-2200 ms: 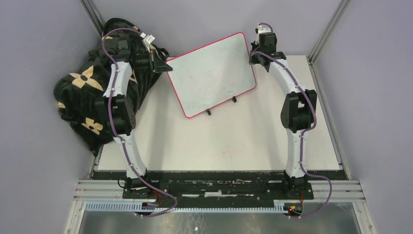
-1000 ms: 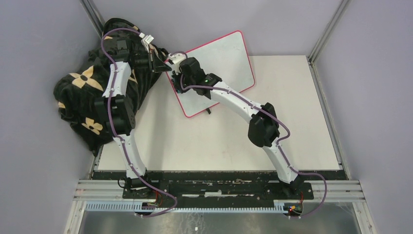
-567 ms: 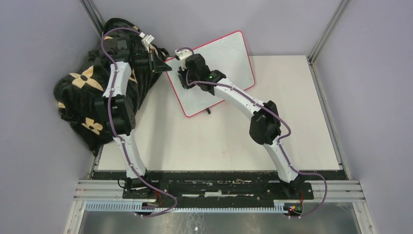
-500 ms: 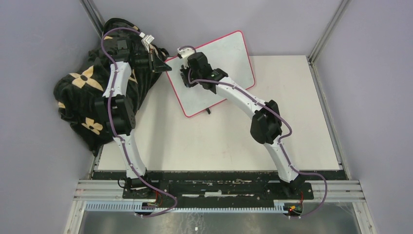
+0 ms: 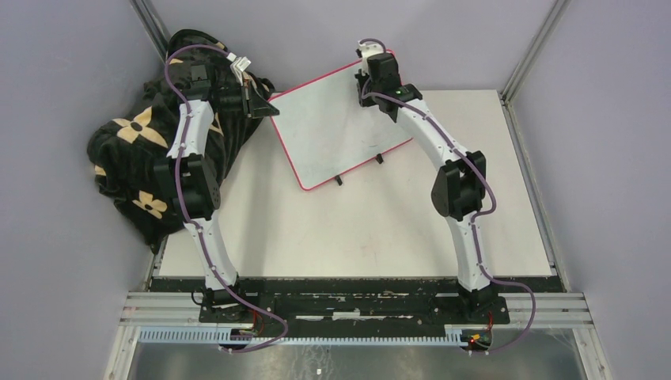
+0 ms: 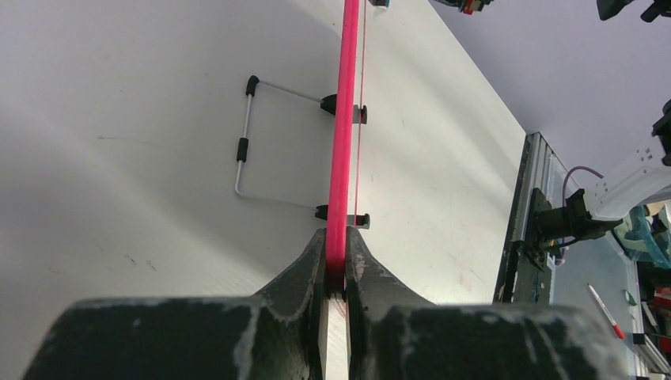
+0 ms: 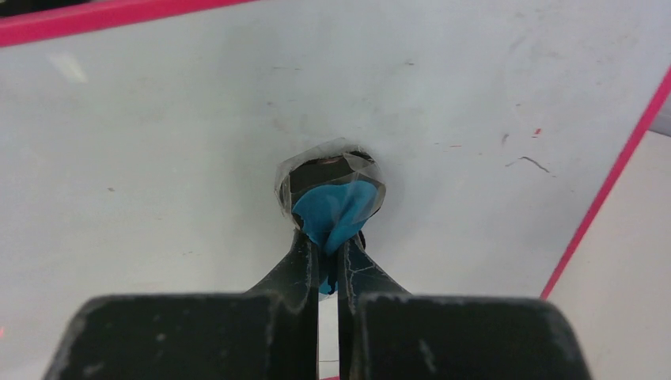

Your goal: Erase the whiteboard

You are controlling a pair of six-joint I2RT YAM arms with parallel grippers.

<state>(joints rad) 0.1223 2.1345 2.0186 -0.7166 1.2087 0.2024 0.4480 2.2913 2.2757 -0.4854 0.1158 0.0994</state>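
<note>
My right gripper needs to carry the blue eraser off the board's surface next, come back, go down to the tabletop back from the board [image 5: 423,212] and let go, because that tabletop is bare.
The whiteboard [image 5: 336,127], white with a thin red-pink frame and two small black feet, stands tilted at the back of the table. My left gripper [image 5: 265,104] is shut on its left edge; in the left wrist view the pink frame [image 6: 346,134] runs between the fingers of the left gripper [image 6: 336,257]. My right gripper [image 5: 365,83] is at the board's top right corner. In the right wrist view the right gripper [image 7: 327,252] is shut on a small blue eraser [image 7: 336,210] pressed against the board face [image 7: 158,158]. Faint marks [image 7: 528,161] show near the pink edge.
A black blanket with tan flower prints [image 5: 138,150] lies heaped at the left of the table, against the wall, behind my left arm. The board's wire stand [image 6: 265,142] shows in the left wrist view. Grey walls and metal rails [image 5: 526,55] close the back and sides.
My right gripper has swept with the eraser from the board's left part up to its top right corner. The left gripper and the board have stayed in place.
</note>
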